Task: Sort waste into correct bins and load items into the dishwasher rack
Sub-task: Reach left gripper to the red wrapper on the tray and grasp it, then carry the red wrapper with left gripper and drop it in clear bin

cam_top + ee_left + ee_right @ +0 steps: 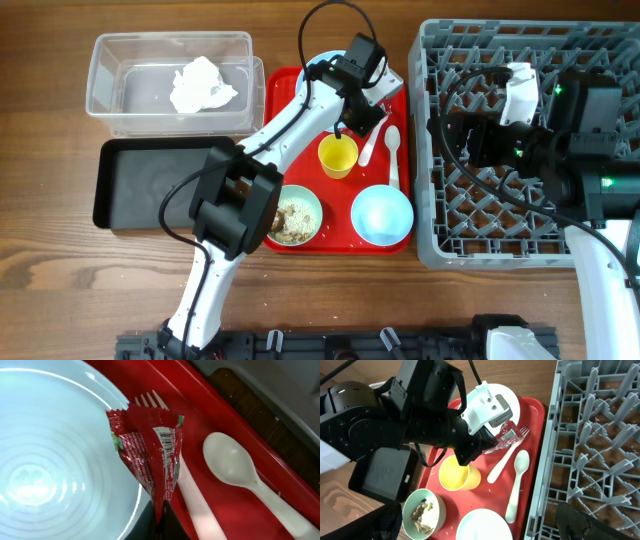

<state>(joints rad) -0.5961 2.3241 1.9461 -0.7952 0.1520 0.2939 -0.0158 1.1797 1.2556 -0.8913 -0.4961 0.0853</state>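
My left gripper lifts the wrapper left in the overhead view next, over the side of the clear tub already holding the napkin [203, 85], and releases it.
My left gripper [160, 516] is shut on the small red snack wrapper [150, 455] and holds it over the edge of the pale blue plate [45, 460] and the white fork [192, 497]. The white spoon [235, 467] lies beside the fork on the red tray. In the overhead view this gripper [366, 98] is at the tray's back. The napkin [203, 85] lies in the clear tub [110, 60]. The black tray [150, 185] holds nothing. My right gripper [477, 510] is open and empty, hovering over the left side of the grey rack [530, 240].
On the red tray [335, 240] stand the yellow cup [338, 155], the green bowl [295, 215] with rice and scraps, and the light blue bowl [381, 215]. The left arm stretches diagonally across the tray's left side. A few rice grains lie on the tray.
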